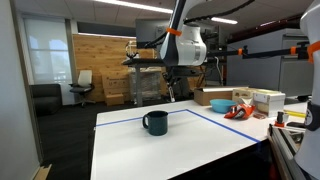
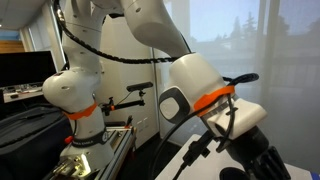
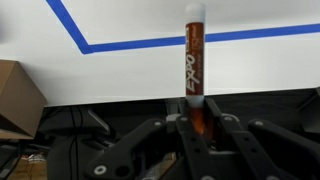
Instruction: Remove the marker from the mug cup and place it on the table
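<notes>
Next, my gripper carries the marker [image 3: 194, 55] down past the blue tape line to the white tabletop beside the mug cup and releases it there, as that spot is empty.
My gripper [image 3: 196, 112] is shut on the marker [image 3: 194, 55], a thin stick with a dark brown body, a printed label and a white end. It sticks out past my fingertips over the white table [image 3: 140, 75] and its blue tape line. In an exterior view my gripper [image 1: 172, 88] hangs high above the table [image 1: 180, 148], behind and to the right of the dark mug cup [image 1: 154, 122], which stands upright inside the taped rectangle. I cannot make out the marker in that view. The mug is out of the wrist view.
Boxes and orange items [image 1: 245, 102] stand on the right part of the white table. A cardboard box [image 3: 15, 100] lies beyond the table's edge in the wrist view. An office chair stands far back. My own arm fills the close exterior view.
</notes>
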Controlling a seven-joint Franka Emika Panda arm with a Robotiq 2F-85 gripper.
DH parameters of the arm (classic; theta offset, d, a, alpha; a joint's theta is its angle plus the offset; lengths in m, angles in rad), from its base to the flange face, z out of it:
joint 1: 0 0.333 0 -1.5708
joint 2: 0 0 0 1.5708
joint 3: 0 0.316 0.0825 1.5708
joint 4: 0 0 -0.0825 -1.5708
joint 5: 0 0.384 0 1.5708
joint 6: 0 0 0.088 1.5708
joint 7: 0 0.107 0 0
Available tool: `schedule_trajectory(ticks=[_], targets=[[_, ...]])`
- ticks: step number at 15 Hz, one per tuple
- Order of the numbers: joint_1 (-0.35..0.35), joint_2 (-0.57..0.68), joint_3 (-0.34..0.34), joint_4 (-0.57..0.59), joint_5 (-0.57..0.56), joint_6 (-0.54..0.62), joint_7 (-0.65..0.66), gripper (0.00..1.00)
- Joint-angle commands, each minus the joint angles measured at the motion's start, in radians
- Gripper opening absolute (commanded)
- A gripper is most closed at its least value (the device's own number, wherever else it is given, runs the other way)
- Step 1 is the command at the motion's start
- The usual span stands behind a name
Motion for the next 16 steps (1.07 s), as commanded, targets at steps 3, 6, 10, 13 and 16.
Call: schedule_trajectory(ticks=[3,6,10,13,16], targets=[[0.074,0.185,-0.089,0.073,0.08,-0.07,-0.013,0.05],[0.14,0.286,-0.162,0.119,0.106,-0.182,0.01,0.05],[0.188,0.37,-0.221,0.19,0.074,-0.429,0.074,0.05],[0.139,0.378,-0.193,0.227,-0.106,-0.527,0.235,0.05],[0.107,0.375,-0.169,0.264,-0.209,-0.584,0.332,0.05]])
